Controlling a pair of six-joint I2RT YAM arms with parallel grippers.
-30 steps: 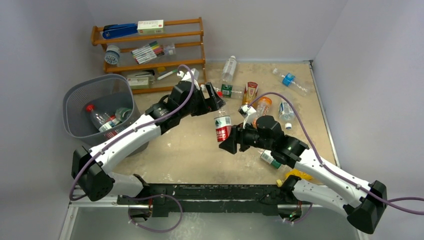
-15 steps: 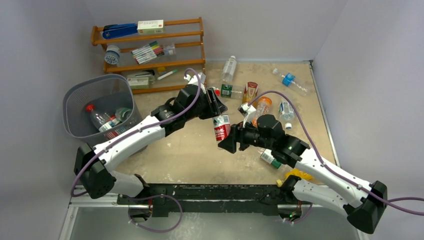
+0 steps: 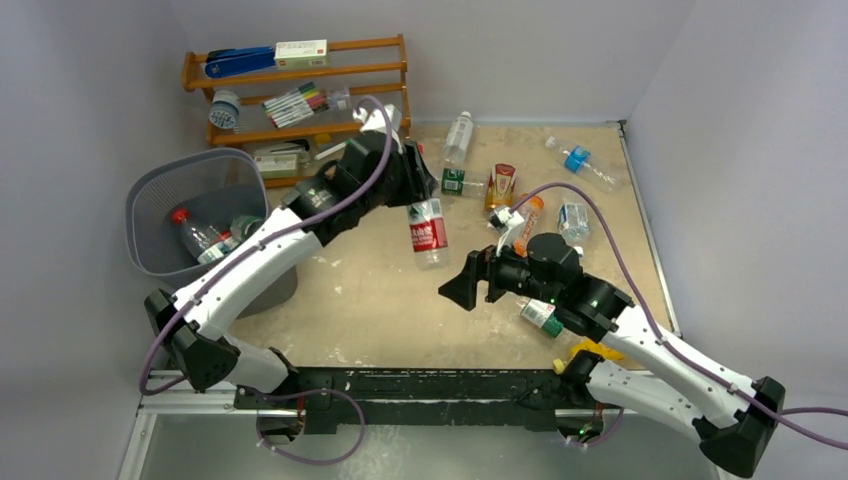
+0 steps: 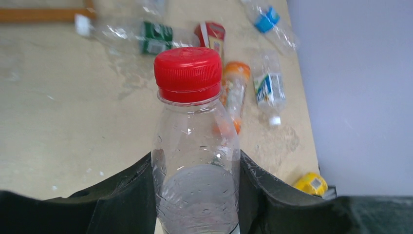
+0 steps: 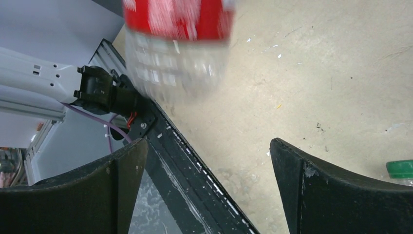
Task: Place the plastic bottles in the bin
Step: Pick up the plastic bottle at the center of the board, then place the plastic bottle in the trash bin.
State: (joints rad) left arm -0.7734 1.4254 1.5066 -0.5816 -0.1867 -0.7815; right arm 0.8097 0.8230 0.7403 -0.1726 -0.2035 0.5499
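Note:
The bottle is still away from the grey bin (image 3: pixel 150 200), so the left gripper should turn next and swing the bottle past the rack, over the bin's opening.
A clear plastic bottle (image 3: pixel 427 232) with a red label and red cap hangs over the middle of the table, held near its neck by my left gripper (image 3: pixel 414 196). In the left wrist view both fingers press against that bottle (image 4: pixel 195 141), so this gripper (image 4: pixel 196 195) is shut on it. Just to the right and nearer, my right gripper (image 3: pixel 458 286) stands open and empty. Its wrist view shows the jaws of the right gripper (image 5: pixel 209 165) wide apart, with the bottle's blurred base (image 5: pixel 175 48) above them. The grey bin (image 3: pixel 150 200) stands at the left, with bottles (image 3: pixel 205 243) inside.
Several more bottles lie at the back right: a clear one (image 3: pixel 458 135), a green-labelled one (image 3: pixel 455 181), a red-labelled one (image 3: pixel 502 183), an orange one (image 3: pixel 525 220), a blue-labelled one (image 3: pixel 575 158). A green-capped bottle (image 3: pixel 540 315) lies under the right arm. The wooden rack (image 3: pixel 300 100) stands behind.
My left gripper has shut on the red-labelled bottle. The right gripper has let go of it and drawn back a little. The bottle has moved left and toward the back.

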